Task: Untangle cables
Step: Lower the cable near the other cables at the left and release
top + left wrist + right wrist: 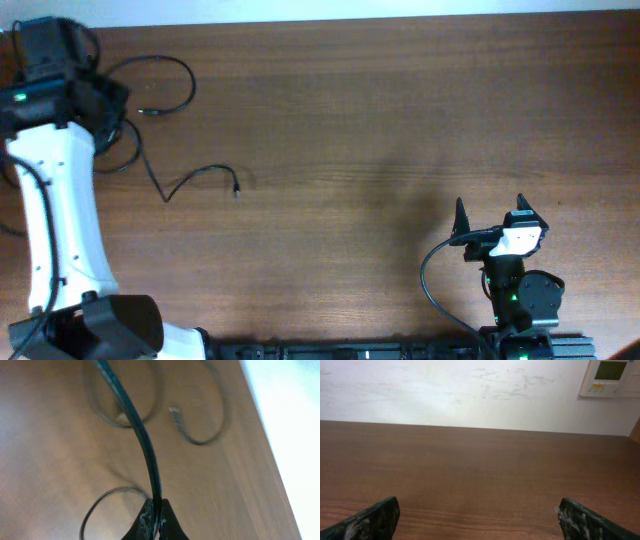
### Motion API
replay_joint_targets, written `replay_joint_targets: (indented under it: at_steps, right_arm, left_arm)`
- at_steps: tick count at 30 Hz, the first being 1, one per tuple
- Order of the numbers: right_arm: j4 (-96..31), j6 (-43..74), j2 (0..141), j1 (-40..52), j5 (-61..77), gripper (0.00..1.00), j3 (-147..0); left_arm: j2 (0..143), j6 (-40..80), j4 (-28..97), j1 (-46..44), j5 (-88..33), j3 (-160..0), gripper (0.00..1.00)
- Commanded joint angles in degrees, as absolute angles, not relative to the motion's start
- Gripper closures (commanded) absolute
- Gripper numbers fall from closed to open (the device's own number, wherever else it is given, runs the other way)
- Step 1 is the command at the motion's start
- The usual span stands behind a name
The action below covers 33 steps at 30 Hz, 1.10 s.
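The robot will move its left gripper back and down, to the left in the overhead view, and then open it, because loops are close beyond the held cable.
In the left wrist view my left gripper is shut on a thin black cable, which rises from the jaws and curves away up and left. Behind it, blurred cable loops lie on the wood, one with a pale plug end. From overhead, the cables curl at the table's far left beside the left arm's dark wrist. One strand trails right to a small plug. My right gripper stands open at the front right, far from them. Only bare wood shows between its fingers.
The brown wooden table ends at a white wall along its far edge. A wall control panel shows in the right wrist view. The right arm's thicker black wire loops beside its base.
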State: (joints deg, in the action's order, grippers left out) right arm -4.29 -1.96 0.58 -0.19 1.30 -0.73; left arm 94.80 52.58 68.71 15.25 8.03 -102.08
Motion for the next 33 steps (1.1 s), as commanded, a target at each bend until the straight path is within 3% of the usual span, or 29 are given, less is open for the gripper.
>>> replay_joint_targets:
  at_steps: [1,6,12,27,33]
  right_arm:
    - [-4.5,-2.1,0.2,-0.4,1.0,0.02,-0.3]
    - [-4.5,-2.1,0.2,-0.4,1.0,0.02,-0.3]
    - [-4.5,-2.1,0.2,-0.4,1.0,0.02,-0.3]
    - [-4.5,-2.1,0.2,-0.4,1.0,0.01,-0.3]
    - [-4.5,-2.1,0.2,-0.4,1.0,0.02,-0.3]
  left_arm:
    - [93.9,62.3,71.9,22.3,11.0,-103.0,1.0]
    - [94.8,62.3,72.5,33.4,11.0,-98.8,1.0]
    - [99.7,62.1,69.9,38.5,12.9,-95.9,1.0]
    - [118.4,55.4,63.2,38.7,17.9,-95.9,1.0]
    - [119.4,55.4,57.7,38.7,23.2,-95.9,0.98]
